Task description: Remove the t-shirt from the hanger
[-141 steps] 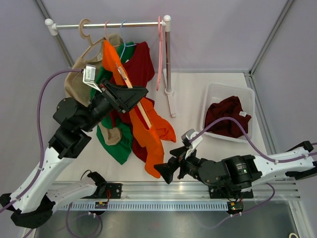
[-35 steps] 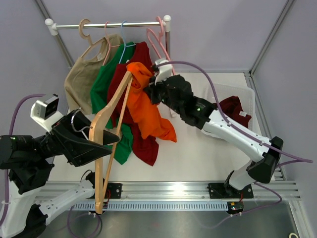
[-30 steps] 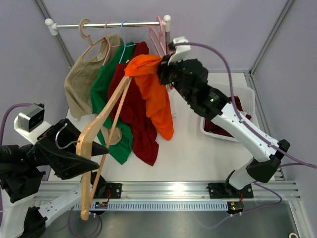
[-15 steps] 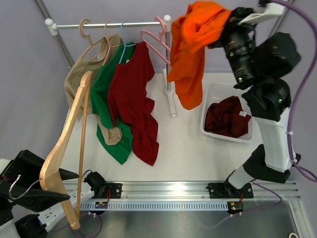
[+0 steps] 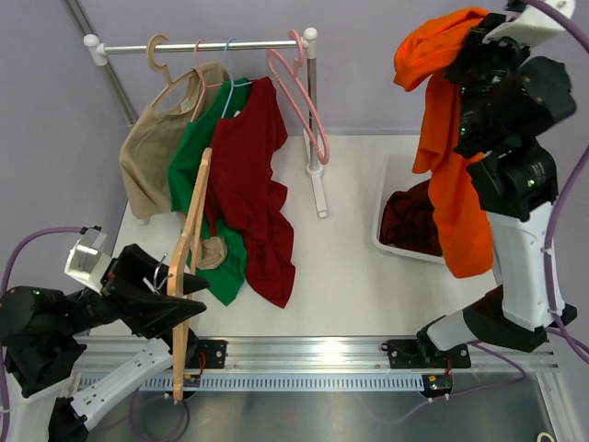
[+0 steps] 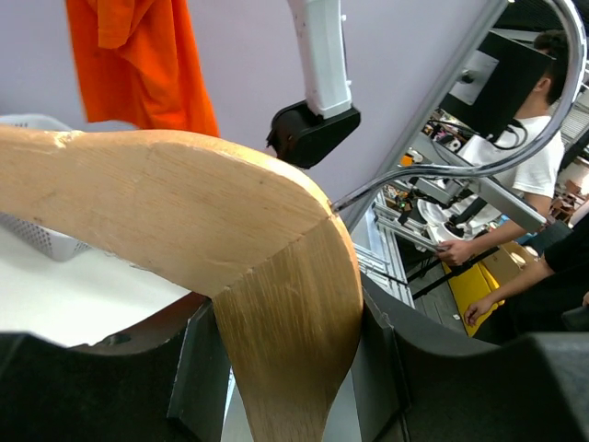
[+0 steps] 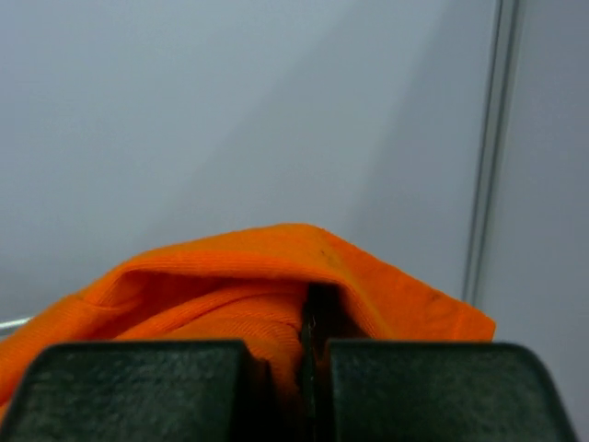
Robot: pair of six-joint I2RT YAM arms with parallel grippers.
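Note:
The maroon garment (image 5: pixel 412 219) is in the white basket. My right gripper will next tilt its fingers downward and bring the orange t-shirt down, free of the wooden hanger, into the basket over it.
The orange t-shirt (image 5: pixel 451 175) hangs free from my right gripper (image 5: pixel 465 46), which is raised high at the upper right, above the white basket (image 5: pixel 394 175). In the right wrist view the jaws are shut on a fold of the orange t-shirt (image 7: pixel 230 285). The bare wooden hanger (image 5: pixel 187 267) is off the shirt and stands steeply at the lower left, held near its neck by my left gripper (image 5: pixel 170 285). In the left wrist view the wooden hanger (image 6: pixel 276 322) fills the gap between the dark fingers (image 6: pixel 204 368), its metal hook (image 6: pixel 515 138) arching to the right.
A rail (image 5: pixel 202 44) at the back carries a beige top (image 5: pixel 152 157), a green shirt (image 5: pixel 198 184) and a dark red shirt (image 5: pixel 253 203), plus bare pink hangers (image 5: pixel 299 92). The basket holds a maroon garment (image 5: pixel 405 221). The rail's post (image 5: pixel 315 120) stands mid-table.
My right arm has swung the orange t-shirt up and right, from the rail to above the basket. My left arm has drawn the wooden hanger down and free of it, then back toward the table.

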